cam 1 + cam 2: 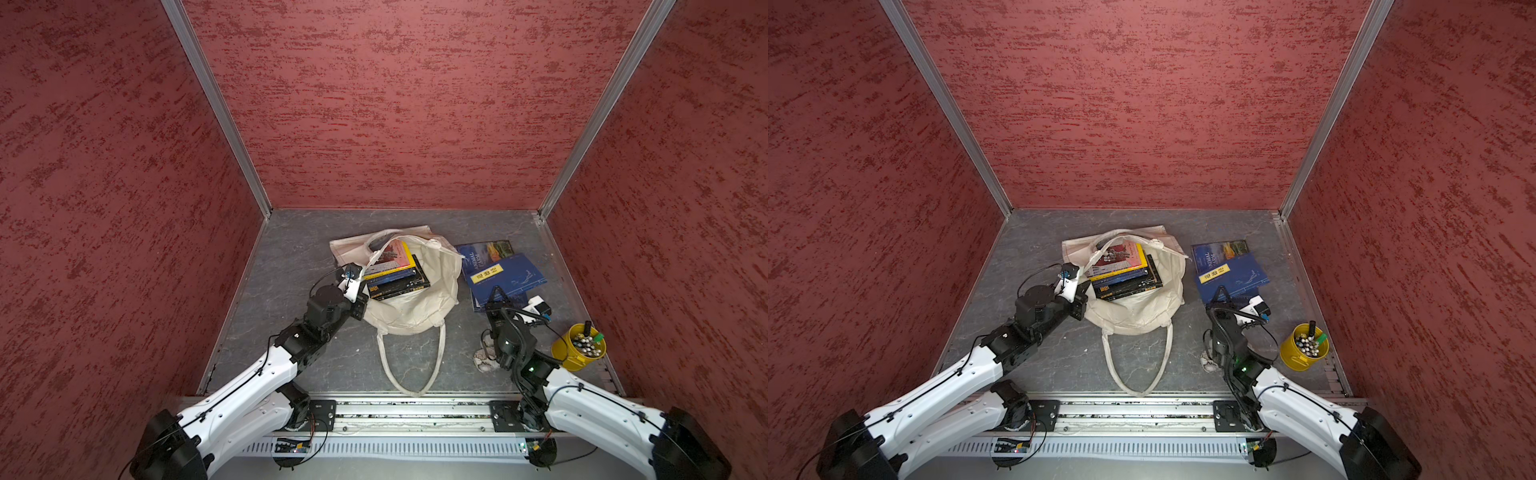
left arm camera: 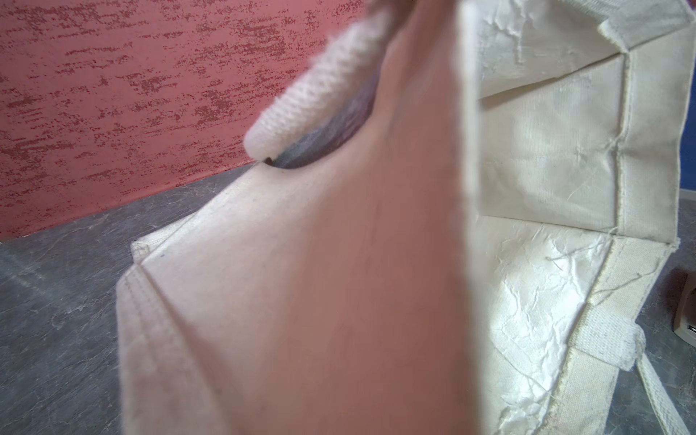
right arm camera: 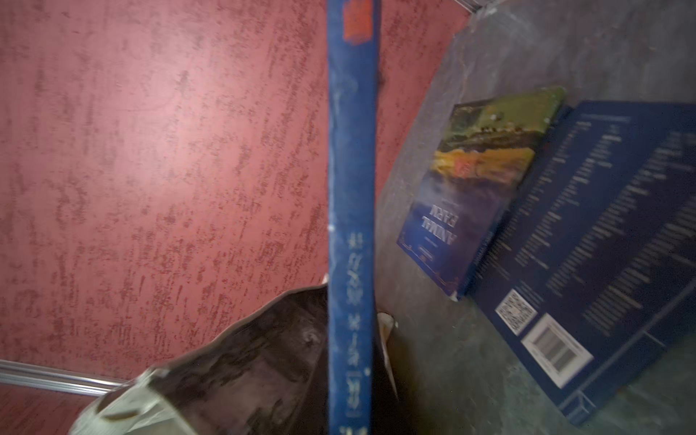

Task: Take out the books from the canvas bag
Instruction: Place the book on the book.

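My right gripper holds the blue book. The dark blue book lies flat beneath it, so I need to lower my right gripper toward its barcoded cover (image 3: 587, 246) beside Animal Farm and release the blue book.
The cream canvas bag (image 1: 419, 309) (image 1: 1138, 313) lies open in both top views, with a stack of books (image 1: 395, 272) (image 1: 1125, 272) showing in its mouth. My left gripper (image 1: 365, 299) (image 1: 1084, 297) is shut on the bag's left rim. In the left wrist view the bag's cloth (image 2: 546, 150) fills the picture and hides the jaws. My right gripper (image 1: 500, 296) (image 1: 1221, 293) (image 3: 350, 339) is shut on a blue book with a yellow label (image 1: 509, 274) (image 1: 1235, 272) (image 3: 350, 226). It holds the book over two books on the floor: Animal Farm (image 1: 484, 249) (image 3: 478, 180) and a dark blue one (image 3: 602, 233).
A yellow bucket of pens (image 1: 577, 349) (image 1: 1304, 347) stands at the right, by the right arm. A white patterned pouch (image 1: 484, 358) (image 1: 1207, 362) lies under that arm. The bag's long handle loop (image 1: 411, 365) trails toward the front rail. Red walls close in three sides.
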Controlling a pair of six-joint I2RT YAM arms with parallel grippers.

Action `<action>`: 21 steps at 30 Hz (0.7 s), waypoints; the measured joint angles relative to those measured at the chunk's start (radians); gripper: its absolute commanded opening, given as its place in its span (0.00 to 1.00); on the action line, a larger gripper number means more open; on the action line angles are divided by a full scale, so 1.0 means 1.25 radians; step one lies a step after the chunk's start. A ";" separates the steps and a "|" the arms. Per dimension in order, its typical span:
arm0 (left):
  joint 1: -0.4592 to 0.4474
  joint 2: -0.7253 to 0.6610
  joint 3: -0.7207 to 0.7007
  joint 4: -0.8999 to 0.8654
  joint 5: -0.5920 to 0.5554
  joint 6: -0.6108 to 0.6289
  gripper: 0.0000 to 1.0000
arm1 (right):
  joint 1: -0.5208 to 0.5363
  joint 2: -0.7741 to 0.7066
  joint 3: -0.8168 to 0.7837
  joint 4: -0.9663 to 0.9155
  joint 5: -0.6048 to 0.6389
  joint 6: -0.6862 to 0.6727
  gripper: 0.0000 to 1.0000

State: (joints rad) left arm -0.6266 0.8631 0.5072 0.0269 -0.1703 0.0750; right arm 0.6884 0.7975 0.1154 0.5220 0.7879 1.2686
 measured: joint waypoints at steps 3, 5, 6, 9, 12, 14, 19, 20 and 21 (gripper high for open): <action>0.000 0.000 0.000 0.000 0.000 0.000 0.00 | -0.036 0.010 -0.034 -0.004 -0.038 0.042 0.00; 0.000 0.000 0.000 0.000 0.000 0.000 0.00 | -0.063 0.023 -0.042 -0.006 -0.058 0.051 0.00; 0.000 0.000 0.000 0.000 0.000 0.000 0.00 | -0.079 0.034 -0.042 -0.006 -0.070 0.054 0.00; 0.000 0.001 0.000 0.000 0.000 0.000 0.00 | -0.122 0.076 -0.042 0.003 -0.108 0.061 0.00; 0.000 0.001 0.000 0.000 0.000 0.000 0.00 | -0.152 0.123 -0.042 0.013 -0.136 0.078 0.00; -0.001 0.001 0.000 0.000 0.000 0.000 0.00 | -0.168 0.151 -0.047 0.027 -0.149 0.090 0.00; -0.001 0.001 0.000 0.000 0.000 0.000 0.00 | -0.199 0.230 -0.047 0.060 -0.164 0.127 0.00; -0.001 0.001 0.000 0.000 0.000 0.000 0.00 | -0.206 0.249 -0.047 0.077 -0.168 0.135 0.00; -0.001 0.001 0.000 0.000 0.000 0.000 0.00 | -0.214 0.268 -0.047 0.098 -0.171 0.145 0.00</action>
State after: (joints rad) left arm -0.6277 0.8642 0.5072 0.0273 -0.1703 0.0753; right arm 0.4206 1.1324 0.0570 0.6441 0.5739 1.4498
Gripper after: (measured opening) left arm 0.049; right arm 0.120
